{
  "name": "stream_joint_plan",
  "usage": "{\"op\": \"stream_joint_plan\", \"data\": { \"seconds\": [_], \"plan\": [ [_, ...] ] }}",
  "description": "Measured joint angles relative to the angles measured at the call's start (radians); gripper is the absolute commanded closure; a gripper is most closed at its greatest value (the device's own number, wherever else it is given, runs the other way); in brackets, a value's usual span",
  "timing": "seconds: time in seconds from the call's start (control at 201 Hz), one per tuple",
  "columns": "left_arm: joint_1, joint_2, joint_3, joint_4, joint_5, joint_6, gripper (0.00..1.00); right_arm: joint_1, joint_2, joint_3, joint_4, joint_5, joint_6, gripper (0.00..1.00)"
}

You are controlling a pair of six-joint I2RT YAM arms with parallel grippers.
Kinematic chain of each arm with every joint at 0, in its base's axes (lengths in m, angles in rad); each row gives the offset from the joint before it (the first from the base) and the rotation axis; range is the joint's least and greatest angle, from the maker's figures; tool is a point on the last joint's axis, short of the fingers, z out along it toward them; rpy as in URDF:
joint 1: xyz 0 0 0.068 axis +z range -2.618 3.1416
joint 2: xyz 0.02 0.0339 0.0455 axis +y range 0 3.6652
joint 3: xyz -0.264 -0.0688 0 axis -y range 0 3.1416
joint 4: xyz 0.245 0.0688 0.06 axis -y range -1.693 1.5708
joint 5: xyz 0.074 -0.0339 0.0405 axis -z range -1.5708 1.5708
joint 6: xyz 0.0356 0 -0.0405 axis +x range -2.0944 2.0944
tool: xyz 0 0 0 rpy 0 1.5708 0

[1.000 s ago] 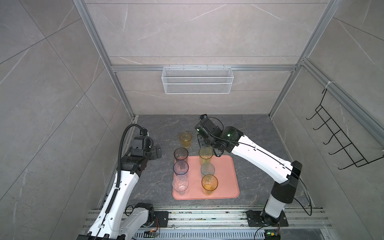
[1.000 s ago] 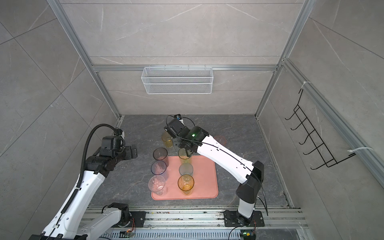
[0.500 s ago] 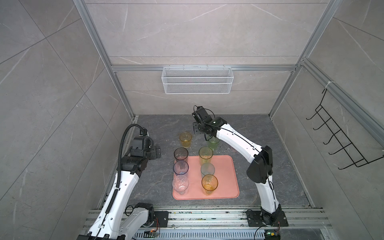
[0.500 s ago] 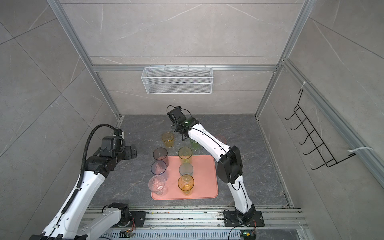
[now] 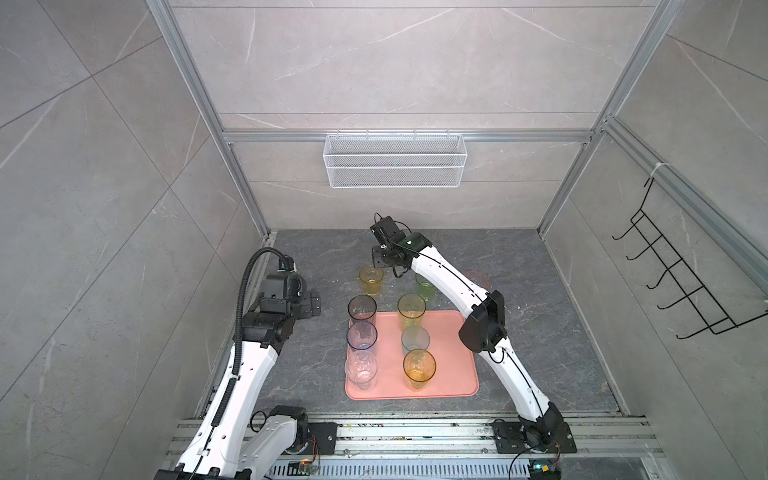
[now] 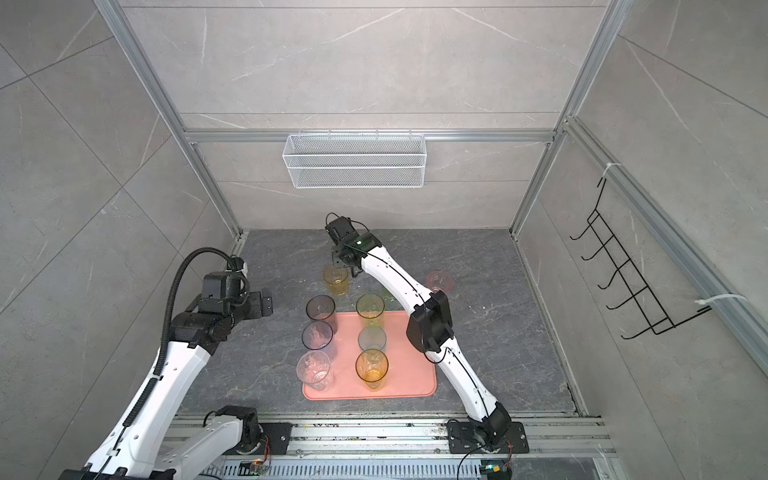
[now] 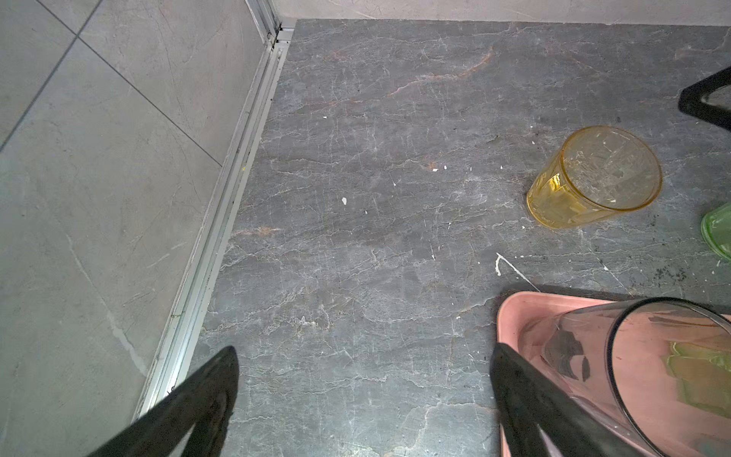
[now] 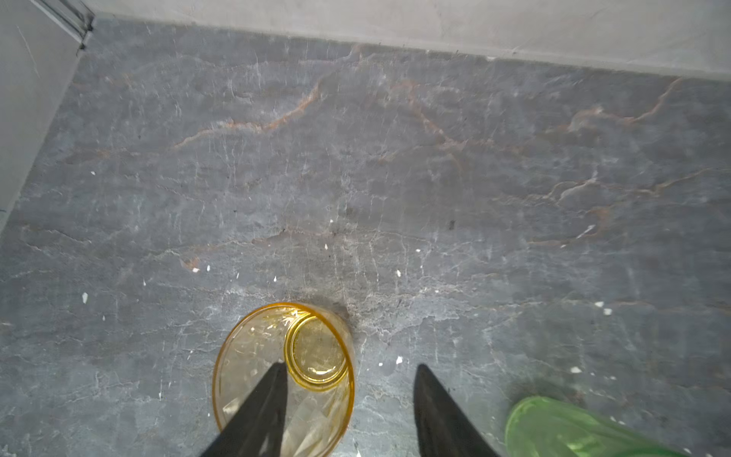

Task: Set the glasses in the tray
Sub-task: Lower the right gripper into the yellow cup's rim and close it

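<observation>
The amber glass's rim (image 5: 382,273) (image 8: 352,380) facing the green glass gets my right gripper next. The gripper moves down, as that part lies below it, between its open fingers.
The salmon-pink tray (image 5: 453,365) lies on the dark stone floor with several glasses upright in it, among them a smoky grey one (image 5: 362,309) and an orange one (image 5: 419,365). Behind the tray stand a short amber glass (image 5: 371,279), a green glass (image 5: 426,286) and a pink glass (image 5: 478,279). My right gripper (image 8: 349,367) hangs open over the amber glass (image 8: 245,356). One finger is over its mouth and the other beyond its rim. My left gripper (image 7: 364,354) is wide open over bare floor left of the tray (image 7: 514,312), holding nothing.
A white wire basket (image 5: 395,166) hangs on the back wall and a black hook rack (image 5: 665,282) on the right wall. Tiled walls with aluminium rails close in the floor. The right arm's forearm (image 5: 449,282) stretches over the tray's far right corner.
The right gripper has swung from the tray's far end to the back and left, and now hovers over the amber glass. The left arm has stayed put.
</observation>
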Motion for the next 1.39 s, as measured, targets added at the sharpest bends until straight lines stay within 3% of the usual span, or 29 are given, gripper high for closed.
{"op": "stream_joint_plan", "data": {
  "seconds": [0.438,1.061,1.394],
  "plan": [
    [0.000,0.000,0.000,0.000,0.000,0.000,0.01,-0.005,0.092,0.011,-0.027,-0.055,0.027,0.49],
    [0.000,0.000,-0.001,0.000,0.000,0.000,0.01,-0.009,0.101,0.013,-0.022,-0.114,0.046,0.67],
    [0.000,0.001,-0.001,0.000,0.000,0.000,0.01,-0.014,0.134,0.028,-0.011,-0.131,0.061,0.82]
  ]
}}
